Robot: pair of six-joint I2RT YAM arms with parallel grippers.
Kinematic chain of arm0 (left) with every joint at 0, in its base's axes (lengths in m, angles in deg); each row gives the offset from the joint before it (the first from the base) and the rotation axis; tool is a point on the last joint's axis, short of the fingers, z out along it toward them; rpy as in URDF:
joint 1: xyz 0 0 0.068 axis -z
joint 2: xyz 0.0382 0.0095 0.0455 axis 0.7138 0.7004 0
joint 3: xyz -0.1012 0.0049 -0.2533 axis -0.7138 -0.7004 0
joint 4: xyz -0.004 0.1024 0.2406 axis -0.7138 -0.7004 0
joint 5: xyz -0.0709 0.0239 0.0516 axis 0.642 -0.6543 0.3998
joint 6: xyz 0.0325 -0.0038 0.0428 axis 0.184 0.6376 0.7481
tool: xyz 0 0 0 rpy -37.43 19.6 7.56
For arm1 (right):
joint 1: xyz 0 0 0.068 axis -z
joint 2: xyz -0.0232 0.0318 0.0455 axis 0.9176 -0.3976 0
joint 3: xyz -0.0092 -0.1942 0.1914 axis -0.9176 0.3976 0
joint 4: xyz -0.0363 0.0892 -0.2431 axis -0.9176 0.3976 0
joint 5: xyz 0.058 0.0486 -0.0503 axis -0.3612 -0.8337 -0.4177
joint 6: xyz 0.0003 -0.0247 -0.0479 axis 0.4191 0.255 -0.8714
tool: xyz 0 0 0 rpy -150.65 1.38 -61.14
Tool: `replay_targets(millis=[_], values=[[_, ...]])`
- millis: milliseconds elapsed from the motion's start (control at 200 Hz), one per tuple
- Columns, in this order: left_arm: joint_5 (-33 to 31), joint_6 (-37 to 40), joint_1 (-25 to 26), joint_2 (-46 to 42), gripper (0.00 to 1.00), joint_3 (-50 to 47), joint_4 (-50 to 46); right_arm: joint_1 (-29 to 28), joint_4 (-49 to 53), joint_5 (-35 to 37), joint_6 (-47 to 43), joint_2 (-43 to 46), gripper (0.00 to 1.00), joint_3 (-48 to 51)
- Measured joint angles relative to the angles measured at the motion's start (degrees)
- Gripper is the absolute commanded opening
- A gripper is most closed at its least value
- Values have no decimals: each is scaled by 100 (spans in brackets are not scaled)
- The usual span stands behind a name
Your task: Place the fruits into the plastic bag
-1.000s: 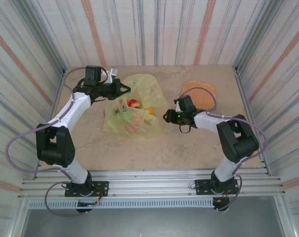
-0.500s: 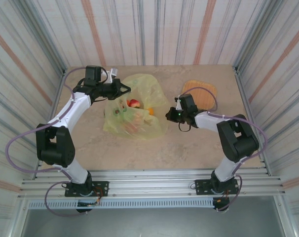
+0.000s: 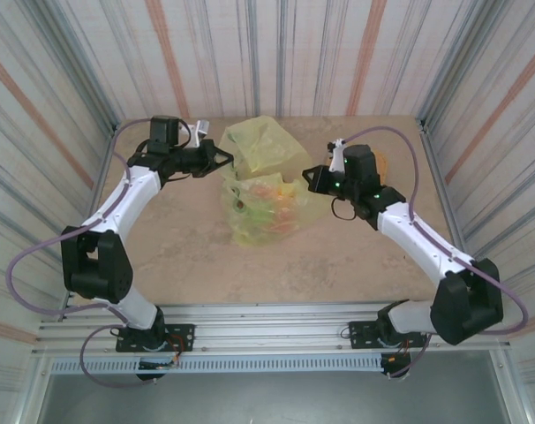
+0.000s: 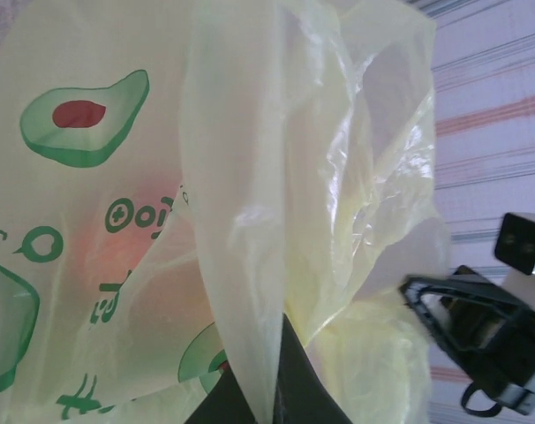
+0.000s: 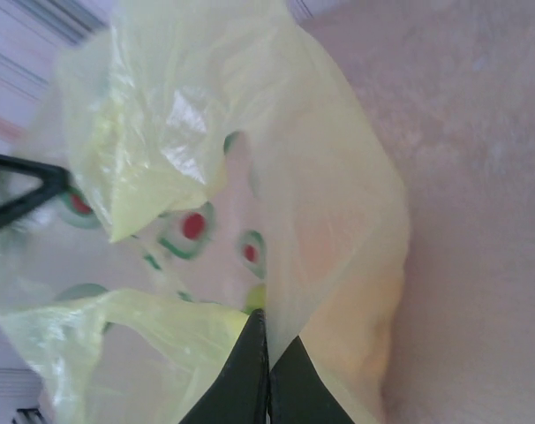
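My left gripper will next move away from my right gripper and spread the film, because the bag's folded opening sags between them. Then it will let go of the film.
The yellow-green plastic bag (image 3: 260, 177) with avocado prints hangs stretched between my two grippers over the middle of the table. My left gripper (image 3: 228, 159) is shut on the bag's left edge, where a fold of film (image 4: 250, 291) runs down into its closed tips (image 4: 272, 393). On the right edge my right gripper (image 3: 310, 177) is shut, its tips (image 5: 267, 375) pinching the film. The fruits (image 3: 269, 200) lie in the bag's low part as orange, red and green blurs. Through the film a reddish one (image 4: 131, 238) and an orange one (image 5: 360, 309) show dimly.
A sliver of the orange-brown woven tray (image 3: 381, 161) peeks out behind the right arm at the back right. Striped walls close in the table on three sides. The tan tabletop (image 3: 188, 256) spreads in front of the bag.
My right gripper has shut on the bag's right edge and risen toward the back. The bag's rim has come up between both grippers, its bottom still resting on the table with the fruits inside.
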State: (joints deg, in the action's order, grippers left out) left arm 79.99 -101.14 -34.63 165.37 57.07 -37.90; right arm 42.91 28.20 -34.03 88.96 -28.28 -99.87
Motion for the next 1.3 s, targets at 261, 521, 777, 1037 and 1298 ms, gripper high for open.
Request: replay_targets(millis=[261,521,777,1037,1298], values=[[79,0,-4,-31,0,0,2,-136,413,129,-240,433,0,-640],[76,-17,-9,-31,0,0,-2,-260,516,313,-372,240,0,-704],[76,-85,-9,9,0,0,-2,-96,560,407,-393,-529,0,-704],[72,-85,-11,33,0,0,-7,-42,752,293,-393,-748,0,-968],[31,-96,-199,-22,0,0,0,-42,774,232,-391,-417,0,-1108]])
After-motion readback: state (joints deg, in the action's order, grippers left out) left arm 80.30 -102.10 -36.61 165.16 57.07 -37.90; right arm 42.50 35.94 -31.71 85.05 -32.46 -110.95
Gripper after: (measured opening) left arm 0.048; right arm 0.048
